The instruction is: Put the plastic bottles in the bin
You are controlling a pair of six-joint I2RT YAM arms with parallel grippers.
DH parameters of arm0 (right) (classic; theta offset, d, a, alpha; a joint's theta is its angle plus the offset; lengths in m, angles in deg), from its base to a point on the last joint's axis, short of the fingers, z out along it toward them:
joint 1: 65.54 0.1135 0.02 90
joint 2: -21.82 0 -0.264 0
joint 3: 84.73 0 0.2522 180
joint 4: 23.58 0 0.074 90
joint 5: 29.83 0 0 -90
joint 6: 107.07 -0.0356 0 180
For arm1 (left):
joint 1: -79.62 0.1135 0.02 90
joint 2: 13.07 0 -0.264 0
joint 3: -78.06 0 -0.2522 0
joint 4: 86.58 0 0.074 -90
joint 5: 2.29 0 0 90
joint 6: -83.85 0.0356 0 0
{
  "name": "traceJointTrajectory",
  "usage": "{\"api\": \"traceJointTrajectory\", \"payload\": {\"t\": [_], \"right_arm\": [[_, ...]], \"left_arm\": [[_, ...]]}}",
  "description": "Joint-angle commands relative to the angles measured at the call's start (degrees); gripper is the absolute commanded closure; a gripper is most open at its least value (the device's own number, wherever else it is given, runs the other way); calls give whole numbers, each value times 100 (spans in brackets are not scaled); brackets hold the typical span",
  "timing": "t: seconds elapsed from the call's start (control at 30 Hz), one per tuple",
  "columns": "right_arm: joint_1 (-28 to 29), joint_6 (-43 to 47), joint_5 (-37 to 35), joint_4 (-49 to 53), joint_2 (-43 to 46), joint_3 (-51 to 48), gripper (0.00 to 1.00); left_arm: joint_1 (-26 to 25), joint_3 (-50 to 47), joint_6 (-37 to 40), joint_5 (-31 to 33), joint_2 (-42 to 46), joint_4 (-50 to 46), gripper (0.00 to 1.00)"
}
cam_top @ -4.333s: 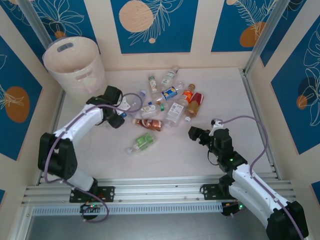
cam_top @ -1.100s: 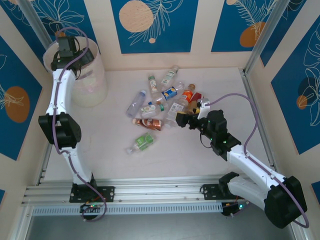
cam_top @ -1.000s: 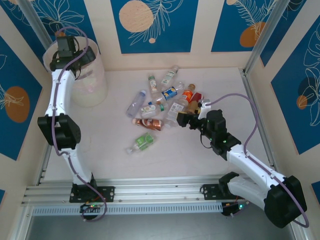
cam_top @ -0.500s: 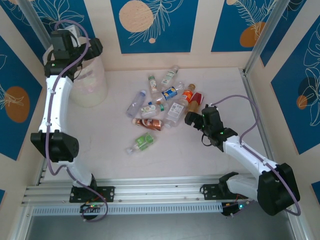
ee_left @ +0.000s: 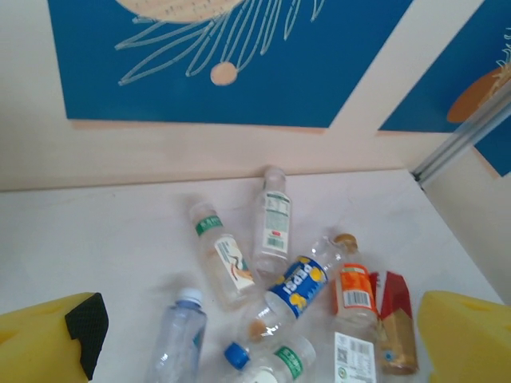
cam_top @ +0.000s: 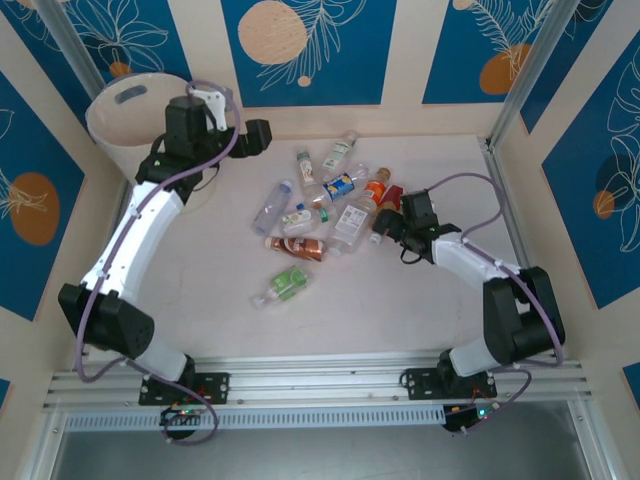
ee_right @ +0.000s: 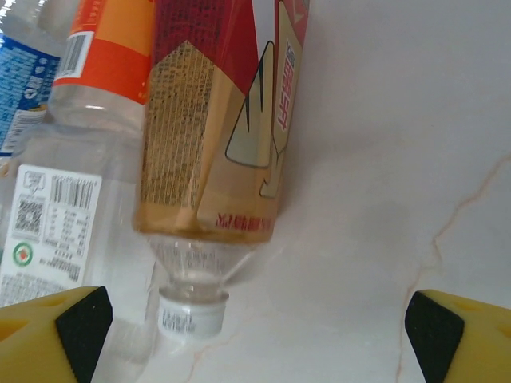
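Next, my right gripper moves outward and down past the white cap point(ee_right: 190, 313) onto the label, as the red-and-gold bottle's body lies below and outward of the fingers.
Several plastic bottles lie in a loose pile mid-table. Among them are a red-and-gold-labelled one point(cam_top: 393, 199) point(ee_right: 215, 120), an orange-labelled one point(cam_top: 376, 187) point(ee_left: 354, 289) and a blue-labelled one point(cam_top: 339, 186) point(ee_left: 299, 281). A green-labelled bottle point(cam_top: 284, 285) lies apart, nearer the front. The bin point(cam_top: 125, 125) stands at the back left. My left gripper point(cam_top: 260, 136) point(ee_left: 263, 345) hangs open and empty to the right of the bin, above the table. Low at the pile's right side, my right gripper point(cam_top: 386, 228) point(ee_right: 255, 335) is open, its fingers apart on either side of the red bottle's white cap point(ee_right: 190, 313).
Blue-and-cream wall panels close the table at the back and on both sides. A metal rail point(cam_top: 515, 215) runs along the right edge. Bare tabletop point(cam_top: 350, 310) lies in front of the pile.
My left arm has swung right from over the bin, and its gripper now hangs beside the bin. The right gripper has moved toward the back, to the red bottle's cap end.
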Motion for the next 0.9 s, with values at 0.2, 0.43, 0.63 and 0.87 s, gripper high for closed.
{"api": "traceJointTrajectory", "payload": {"t": [0.2,0.43,0.63,0.87], "right_arm": [[-6,123,-203,574,-1113,1135,4],[45,39,-385,765,-1658,1556,4],[36,211,-254,765,-1974,1620,11],[54,301,-455,856,-2422,1799,16]], "left_arm": [[-52,-1541,-369,-202,931,822,0],[-49,-1970,-115,33,1205,551,0],[-54,-2043,32,-33,1262,454,0],[-54,-2132,52,-204,1219,515,0]]}}
